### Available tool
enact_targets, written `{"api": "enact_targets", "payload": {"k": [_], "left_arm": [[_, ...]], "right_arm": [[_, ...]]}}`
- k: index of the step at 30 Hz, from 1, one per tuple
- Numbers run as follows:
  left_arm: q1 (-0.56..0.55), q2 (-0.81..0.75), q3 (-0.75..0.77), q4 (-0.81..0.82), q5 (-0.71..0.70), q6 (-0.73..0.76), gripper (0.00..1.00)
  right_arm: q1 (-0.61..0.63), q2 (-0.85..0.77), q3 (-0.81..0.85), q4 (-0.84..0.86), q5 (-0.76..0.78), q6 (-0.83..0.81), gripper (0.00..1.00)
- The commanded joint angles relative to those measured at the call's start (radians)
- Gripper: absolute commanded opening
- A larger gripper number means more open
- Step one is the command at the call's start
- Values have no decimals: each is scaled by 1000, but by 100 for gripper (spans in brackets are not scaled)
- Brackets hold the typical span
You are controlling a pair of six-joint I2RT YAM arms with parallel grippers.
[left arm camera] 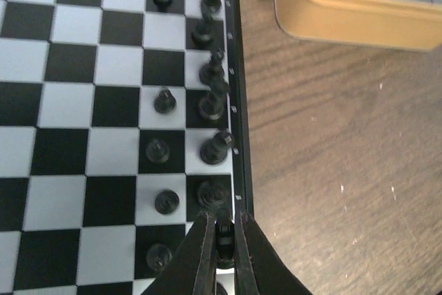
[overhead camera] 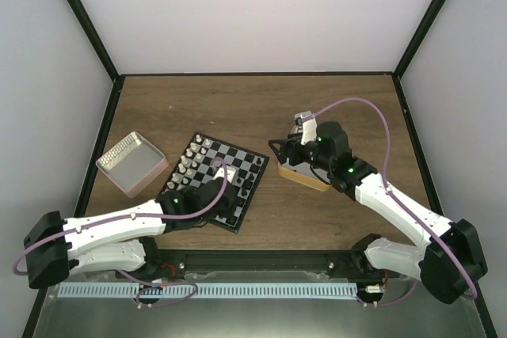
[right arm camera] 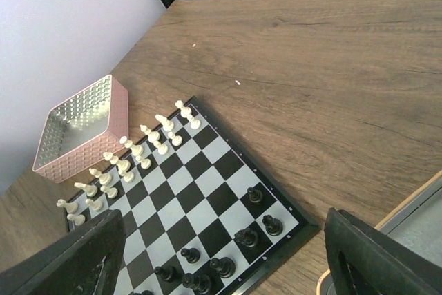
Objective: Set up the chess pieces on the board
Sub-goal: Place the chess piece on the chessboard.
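Note:
The robot's left gripper needs to go down next onto the light edge-row square (left arm camera: 226,271) below and release the small black piece, because that square is the gap in its row.
The board (overhead camera: 226,156) lies mid-table, also in the left wrist view (left arm camera: 69,101) and the right wrist view (right arm camera: 186,191). Cream-white pieces (right arm camera: 131,153) stand in two rows along its far-left side. Black pieces (left arm camera: 214,146) stand in two rows along its right edge. My left gripper (left arm camera: 222,222) is shut on a black piece (left arm camera: 224,240), held upright just above an edge-row square near the board's near-right corner. My right gripper (right arm camera: 221,267) is open and empty, hovering above the table right of the board, over the gold-rimmed tin.
A gold-rimmed tin (overhead camera: 305,176) sits just right of the board, also in the left wrist view (left arm camera: 359,12). A silver-and-pink tin (overhead camera: 131,162) sits left of the board, also in the right wrist view (right arm camera: 76,126). White walls enclose the wooden table.

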Motion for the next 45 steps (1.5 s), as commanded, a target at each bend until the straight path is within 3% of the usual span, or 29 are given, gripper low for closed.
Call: {"api": "enact_targets", "payload": {"k": [1,5,16,35,45], "left_arm": [[-83,14,-62,84,-76,-34,4],[-99,9,-148,208,-41,-41,4],[-100,65,-224,315,-58,-59,4],[-100,137,-259,374,-87,-59,9],[-100,85,-258,351,-70,-52,19]], "right_arm": [[-11,-4,-4,0,45,17,80],[-19,-1,-3,-10,50,19,81],[-32,2,0,-17,48,25,81],[-42,12,-1,-13,28,24,81],[-43,2,-6,-17,27,27,81]]}}
